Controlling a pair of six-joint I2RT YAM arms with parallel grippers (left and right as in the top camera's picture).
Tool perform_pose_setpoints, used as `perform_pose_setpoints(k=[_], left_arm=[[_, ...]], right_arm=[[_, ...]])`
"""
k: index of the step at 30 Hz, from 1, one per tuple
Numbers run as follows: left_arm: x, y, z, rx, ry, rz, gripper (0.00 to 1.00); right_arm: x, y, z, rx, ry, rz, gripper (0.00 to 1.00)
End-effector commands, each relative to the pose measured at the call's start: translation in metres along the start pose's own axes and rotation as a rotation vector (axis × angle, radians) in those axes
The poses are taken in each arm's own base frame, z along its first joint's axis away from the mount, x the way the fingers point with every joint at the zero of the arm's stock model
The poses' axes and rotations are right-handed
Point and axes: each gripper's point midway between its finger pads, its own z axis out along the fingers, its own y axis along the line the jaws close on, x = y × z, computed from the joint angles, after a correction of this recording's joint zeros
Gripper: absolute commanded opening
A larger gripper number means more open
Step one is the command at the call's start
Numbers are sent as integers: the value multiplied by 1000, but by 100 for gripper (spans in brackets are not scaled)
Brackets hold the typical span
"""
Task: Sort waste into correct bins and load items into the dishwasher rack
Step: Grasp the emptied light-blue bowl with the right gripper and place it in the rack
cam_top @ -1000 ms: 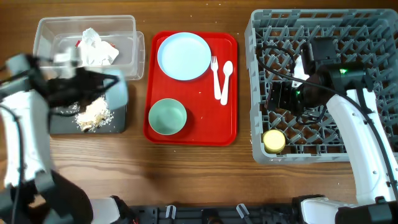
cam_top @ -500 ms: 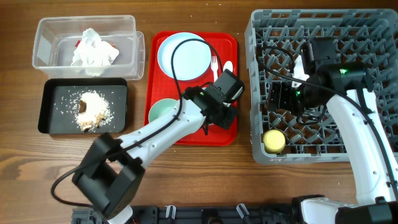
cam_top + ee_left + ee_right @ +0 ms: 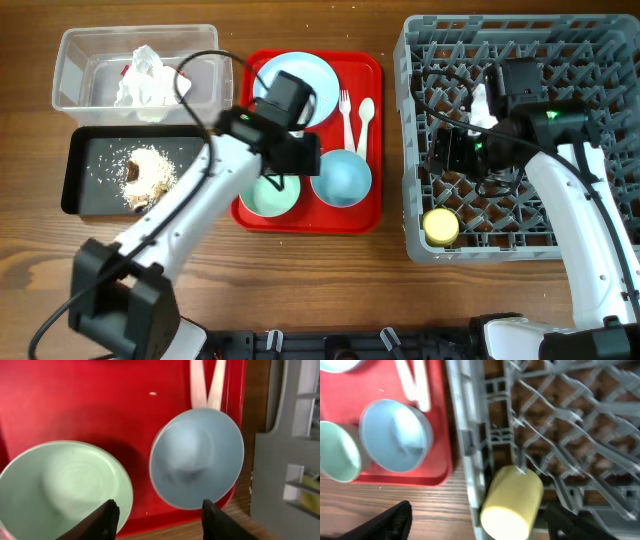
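Observation:
My right gripper crosses over to the pale blue bowl and down onto its rack-side rim (image 3: 368,172) (image 3: 425,436) next. This is because the bowl sits below and to the left in the overhead view.
My left gripper (image 3: 297,158) (image 3: 160,522) hovers open above the red tray, nothing between its fingers. Below it a pale blue bowl (image 3: 341,177) (image 3: 197,457) and a pale green bowl (image 3: 268,195) (image 3: 65,490) sit side by side. The blue plate (image 3: 318,82) is partly under my wrist, with the white fork (image 3: 346,108) and spoon (image 3: 365,112) beside it. The napkin (image 3: 148,78) lies in the clear tub (image 3: 70,60), the food scraps (image 3: 145,172) in the black tray (image 3: 90,150). My right gripper (image 3: 452,155) (image 3: 480,525) stands open over the dishwasher rack (image 3: 580,40), above the yellow cup (image 3: 440,227) (image 3: 512,497).
The red tray (image 3: 375,215) (image 3: 75,400) lies between the bins and the rack. The rack's grey wall (image 3: 290,460) (image 3: 470,435) rises close to the tray's right edge. Bare wood table (image 3: 300,280) runs along the front.
My left arm swung from the bins across to the red tray. Its jaws opened and the pale blue bowl now sits on the tray's right side. The right arm stayed still.

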Motion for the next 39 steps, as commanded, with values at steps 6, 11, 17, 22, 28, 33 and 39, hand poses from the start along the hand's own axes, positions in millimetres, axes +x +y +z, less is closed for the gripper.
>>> perform_pose_setpoints(k=[6,11,17,22,28,33,39], left_arm=[[-3,17,-14,46,31,-145,56],[-14,36,-17,39,5,-298,60],[-38,116,-36,20,-60,-526,85],[-42,156,-46,-2,-93,-634,100],[-42,160,-47,-4,-97,-644,100],[-42,160,-47,-4,-97,-643,100],[-42,160,-47,-4,-97,-643,100]], right_arm=[[-3,83,8,-153,-63,-173,85],[-5,111,43,-159,-25,-222,78],[-18,94,135,45,53,-241,62],[-10,81,187,89,149,-287,37],[-12,84,169,79,127,-285,4],[-52,80,28,175,-215,-211,4],[-87,-29,-159,804,-948,204,4]])
